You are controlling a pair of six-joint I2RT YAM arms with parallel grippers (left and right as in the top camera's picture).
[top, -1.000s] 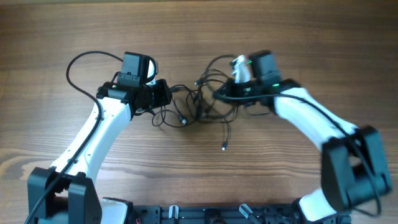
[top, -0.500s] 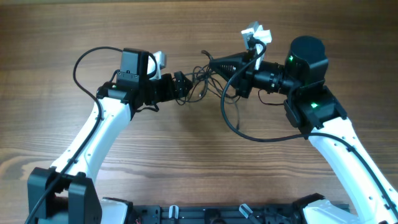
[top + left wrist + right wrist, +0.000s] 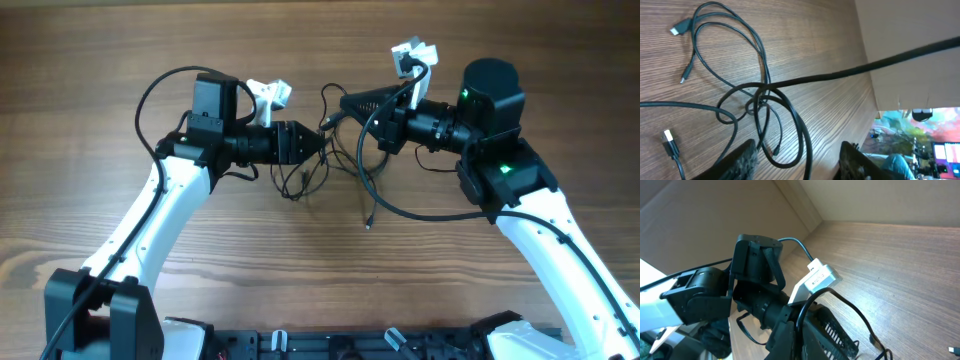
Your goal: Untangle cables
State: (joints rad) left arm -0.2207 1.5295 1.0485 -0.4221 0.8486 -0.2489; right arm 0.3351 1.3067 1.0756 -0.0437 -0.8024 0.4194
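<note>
I will next pull the piece of cable outward and slightly up toward the tangle's far side [image 3: 335,87] with my right gripper and release it there, since my left gripper's fingers are around a loop of cable.
The cables [image 3: 335,160] are thin black cords in a loose tangle at the table's middle, with one strand trailing down to a plug end [image 3: 368,224]. My right gripper [image 3: 347,101] points left above the tangle and is shut on one cable strand [image 3: 801,322], which it holds lifted off the table. My left gripper [image 3: 316,142] points right at the tangle's left side and is open. In the left wrist view its fingers [image 3: 797,161] straddle a cable loop [image 3: 790,130], with knotted strands [image 3: 757,97] and plug ends [image 3: 671,142] on the wood beyond.
The wooden table [image 3: 100,60] carries nothing else. Each arm's own thicker black wiring [image 3: 420,215] loops beside it, at the left [image 3: 150,95] and below the right arm. A cardboard wall [image 3: 910,30] borders the table's far side.
My right gripper has risen from the table with a cable strand. My left gripper has moved right into the tangle. The hanging strand now ends slightly higher.
</note>
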